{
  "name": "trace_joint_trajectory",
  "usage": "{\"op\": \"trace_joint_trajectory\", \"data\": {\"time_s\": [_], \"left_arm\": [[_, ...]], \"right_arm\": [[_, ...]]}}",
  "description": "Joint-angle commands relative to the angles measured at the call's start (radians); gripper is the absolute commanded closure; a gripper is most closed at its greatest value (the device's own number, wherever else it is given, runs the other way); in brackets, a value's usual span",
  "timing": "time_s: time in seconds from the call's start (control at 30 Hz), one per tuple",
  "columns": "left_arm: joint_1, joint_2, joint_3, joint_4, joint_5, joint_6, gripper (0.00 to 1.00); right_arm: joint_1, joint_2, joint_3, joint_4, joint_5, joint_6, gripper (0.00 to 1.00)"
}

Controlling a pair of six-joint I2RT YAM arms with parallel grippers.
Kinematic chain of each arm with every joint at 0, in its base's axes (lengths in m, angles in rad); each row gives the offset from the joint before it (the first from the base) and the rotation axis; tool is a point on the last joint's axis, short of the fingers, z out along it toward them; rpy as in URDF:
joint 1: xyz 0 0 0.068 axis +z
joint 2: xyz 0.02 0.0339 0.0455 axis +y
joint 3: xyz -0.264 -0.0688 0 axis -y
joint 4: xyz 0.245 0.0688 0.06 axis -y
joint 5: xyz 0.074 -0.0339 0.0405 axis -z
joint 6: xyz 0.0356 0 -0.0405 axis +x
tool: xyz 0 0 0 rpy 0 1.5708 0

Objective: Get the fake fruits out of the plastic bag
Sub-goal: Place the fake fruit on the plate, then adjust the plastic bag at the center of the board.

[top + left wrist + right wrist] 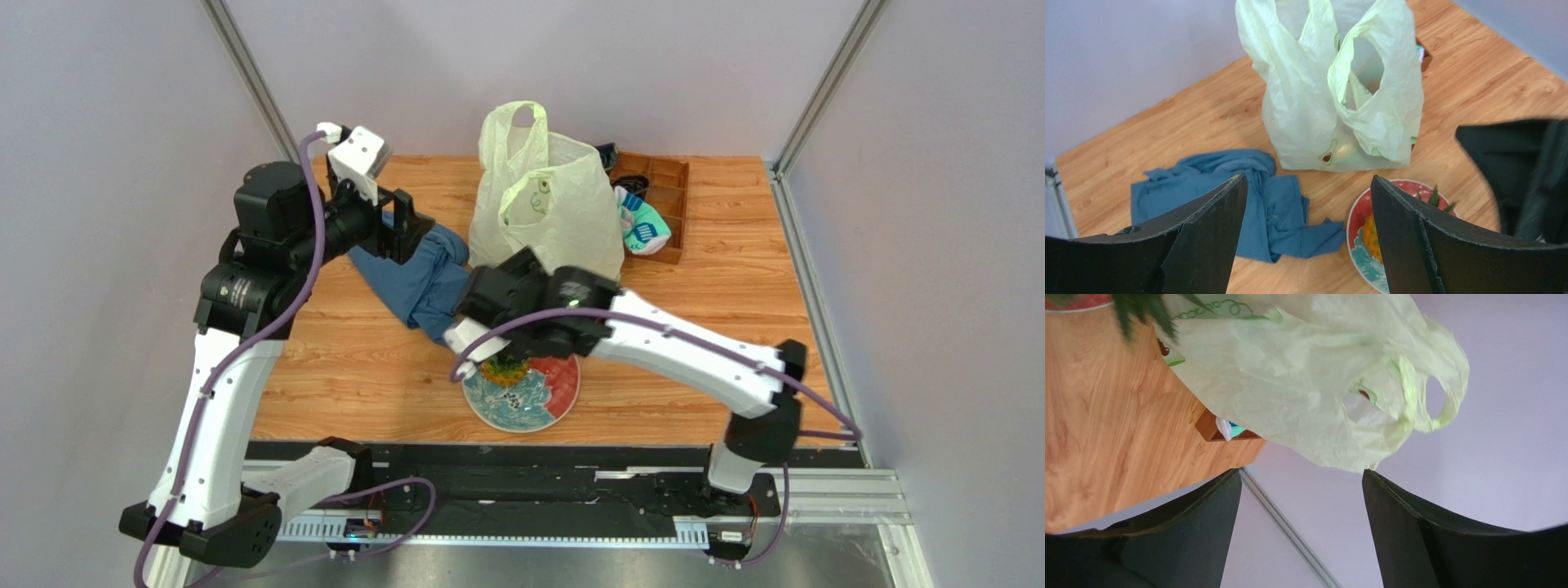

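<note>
My left gripper should move outward and to the right in the top view, onto the bag's far handle [499, 126] [1257, 27], because the handle's fold stands upright above the bag's opening.
The pale yellow-green plastic bag [546, 196] stands upright at the back middle of the table, handles up; it also shows in the left wrist view [1333, 92] and the right wrist view [1309, 386]. A pale fruit [1346, 151] shows through its lower wall. The pineapple [505, 365] lies on a red and teal plate [540, 410], with its orange body [1370, 236] and green crown [1143, 312] visible. My right gripper [488, 304] is raised well above the plate, open and empty [1301, 474]. My left gripper [411, 230] is raised over the blue cloth, open and empty [1309, 184].
A crumpled blue cloth [417, 276] lies left of the bag and plate. A wooden compartment tray [662, 184] with teal-and-white socks [642, 227] stands right of the bag. Grey walls enclose the table on three sides.
</note>
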Motion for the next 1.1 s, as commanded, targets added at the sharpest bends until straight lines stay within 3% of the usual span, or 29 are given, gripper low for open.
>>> {"op": "trace_joint_trajectory", "data": {"time_s": [0.0,0.13,0.23,0.33,0.53,0.7,0.9,1.0,1.07], "left_arm": [[0.008,0.067,0.094,0.038,0.118,-0.006,0.18],[0.005,0.124,0.085,0.136,0.294,-0.019,0.17],[-0.009,0.202,0.129,0.181,0.321,-0.029,0.16],[-0.012,0.329,0.23,0.186,0.351,-0.061,0.16],[-0.011,0.641,0.54,0.172,0.278,-0.145,0.18],[-0.011,0.902,0.824,0.14,0.224,-0.174,0.18],[0.003,1.022,0.867,0.17,0.146,-0.196,0.15],[0.009,1.058,0.867,0.187,0.181,-0.199,0.14],[0.008,1.092,0.875,0.198,0.208,-0.207,0.15]], "right_arm": [[-0.176,-0.123,0.105,-0.163,-0.154,0.024,0.23],[-0.391,-0.103,0.159,0.006,-0.351,0.117,0.3],[-0.52,-0.045,0.226,0.08,-0.506,0.24,0.31],[-0.583,0.001,0.271,0.121,-0.65,0.337,0.33],[-0.594,-0.038,0.129,0.325,-0.914,0.377,0.3],[-0.594,-0.052,-0.004,0.496,-0.975,0.443,0.21],[-0.592,0.044,-0.051,0.618,-0.955,0.423,0.17],[-0.595,0.102,-0.036,0.616,-0.956,0.426,0.2],[-0.601,0.116,-0.021,0.594,-0.962,0.427,0.36]]}}
